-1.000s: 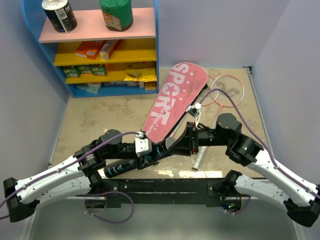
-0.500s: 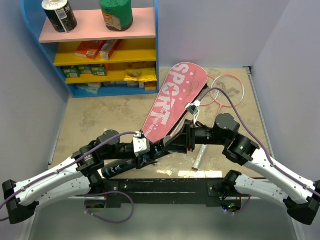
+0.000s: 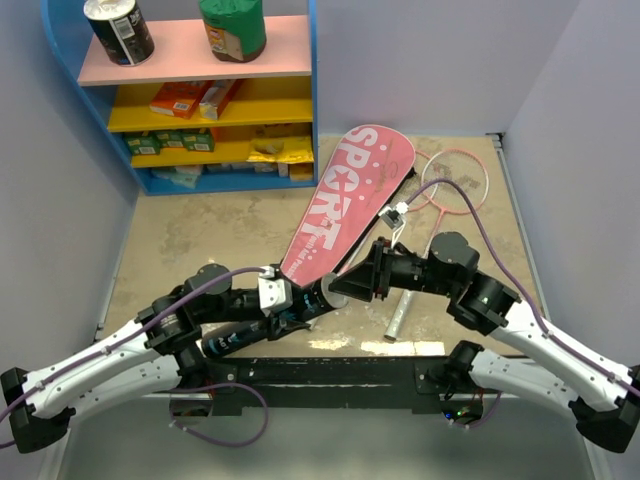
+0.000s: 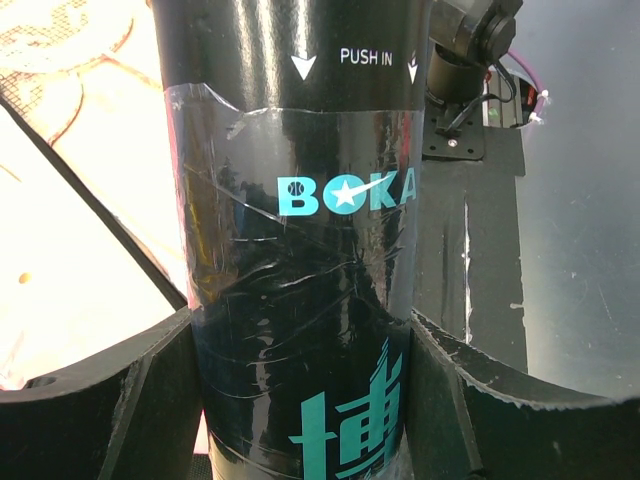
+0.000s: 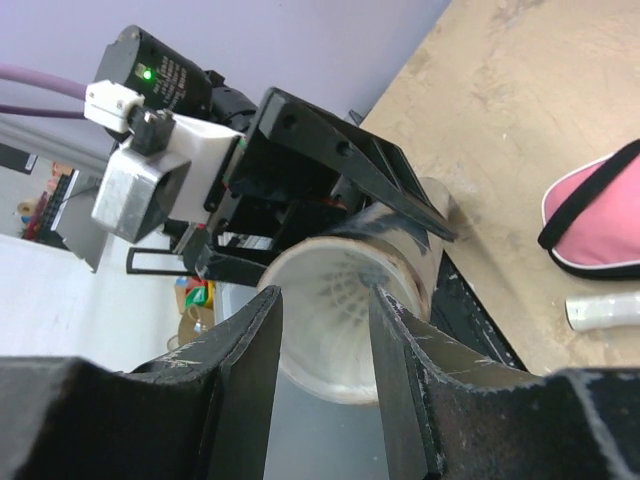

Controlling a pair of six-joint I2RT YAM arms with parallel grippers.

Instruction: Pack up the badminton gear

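There is bare tabletop by the shelf [image 3: 182, 236], outward of my left gripper and to its left in the top view. I will swing the tube [image 3: 232, 341] there next, lower it and let it go.
My left gripper [image 3: 298, 300] is shut on the long black tube [image 3: 232, 341], which lies slanted just above the table's near edge. In the left wrist view the tube [image 4: 300, 250], with teal lettering, fills the gap between my left gripper's [image 4: 302, 332] fingers. My right gripper [image 3: 347, 288] is open at the tube's capped end. In the right wrist view my right gripper [image 5: 322, 290] frames the tube's mouth [image 5: 345, 385], and a white cap [image 5: 340, 305] closes it. The pink "SPORT" cover [image 3: 345, 200] lies behind. Two pink rackets [image 3: 455, 180] lie to its right.
A blue shelf unit [image 3: 312, 90] with snack cans and boxes stands at the back left. A white racket handle [image 3: 400, 315] lies on the table under my right arm. The black base rail [image 3: 340, 370] runs along the near edge. Walls close in both sides.
My right gripper has opened wider at the tube's capped end. My left gripper and the tube have shifted a little to the left.
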